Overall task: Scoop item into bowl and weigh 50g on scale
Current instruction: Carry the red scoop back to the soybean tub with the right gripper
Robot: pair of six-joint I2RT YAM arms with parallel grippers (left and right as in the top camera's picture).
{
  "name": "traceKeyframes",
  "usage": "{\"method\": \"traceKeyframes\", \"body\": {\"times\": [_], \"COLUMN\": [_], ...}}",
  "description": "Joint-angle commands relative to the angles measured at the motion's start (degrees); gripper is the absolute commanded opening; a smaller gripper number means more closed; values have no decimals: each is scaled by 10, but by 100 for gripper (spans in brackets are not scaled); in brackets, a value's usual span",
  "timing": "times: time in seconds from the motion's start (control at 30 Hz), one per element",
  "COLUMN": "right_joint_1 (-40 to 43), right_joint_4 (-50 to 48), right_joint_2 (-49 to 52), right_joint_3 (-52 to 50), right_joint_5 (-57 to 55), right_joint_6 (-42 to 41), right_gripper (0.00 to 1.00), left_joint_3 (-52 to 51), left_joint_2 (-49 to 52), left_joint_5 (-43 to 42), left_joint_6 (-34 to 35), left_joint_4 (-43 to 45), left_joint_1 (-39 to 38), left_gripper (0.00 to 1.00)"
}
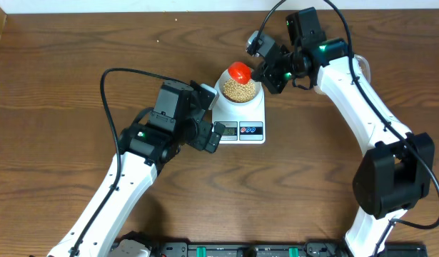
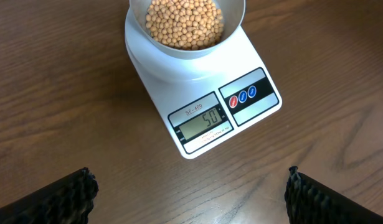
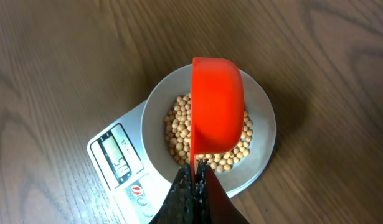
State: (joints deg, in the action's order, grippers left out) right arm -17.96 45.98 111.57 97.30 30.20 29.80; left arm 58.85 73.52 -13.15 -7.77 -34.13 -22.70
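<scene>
I need to move my right gripper to the right in the overhead view next, over the clear container point(image 1: 363, 67), and release the scoop point(image 1: 239, 71), because the scale shows the target weight.
The white scale point(image 1: 242, 118) stands mid-table; its display point(image 2: 202, 122) reads 50. The white bowl point(image 1: 220, 84) sits on it, holding tan beans point(image 1: 240, 88). The bowl point(image 3: 261, 134) and beans point(image 3: 179, 127) also show in the right wrist view, and the beans point(image 2: 184, 22) in the left wrist view. My right gripper point(image 3: 196, 177) is shut on the handle of a red scoop point(image 3: 217, 106), held turned on its side over the bowl. The scoop point(image 1: 239, 71) shows from overhead at the bowl's far rim. My left gripper point(image 2: 190, 196) is open and empty, just left of the scale.
Wooden table point(image 1: 62, 71) all around. Black cables run from both arms across the table point(image 1: 108, 107). Black hardware lies along the front edge point(image 1: 226, 250).
</scene>
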Motion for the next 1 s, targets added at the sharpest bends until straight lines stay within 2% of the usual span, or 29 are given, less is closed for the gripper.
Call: {"method": "traceKeyframes", "body": {"times": [0.0, 0.3, 0.43, 0.63, 0.8, 0.97], "right_joint_1": [17, 147, 205, 301, 366, 393], "right_joint_4": [0, 1, 9, 84, 149, 169], "right_joint_2": [-20, -20, -20, -20, -20, -20], "right_joint_3": [2, 2, 2, 2, 2, 2], "right_joint_5": [55, 322, 386, 373, 358, 237], "right_joint_6": [-31, -58, -61, -70, -42, -65], "right_gripper": [1, 1, 1, 1, 1, 2], "left_joint_3": [4, 4, 4, 4, 4, 4], "left_joint_2": [1, 1, 1, 1, 1, 1], "left_joint_5": [3, 3, 3, 3, 4, 3], "left_joint_6": [-6, -6, -6, -6, -6, -6], "left_joint_4": [-1, -1, -1, -1, -1, -1], "left_joint_1": [1, 1, 1, 1, 1, 1], "left_gripper": [98, 98, 98, 98, 98, 98]}}
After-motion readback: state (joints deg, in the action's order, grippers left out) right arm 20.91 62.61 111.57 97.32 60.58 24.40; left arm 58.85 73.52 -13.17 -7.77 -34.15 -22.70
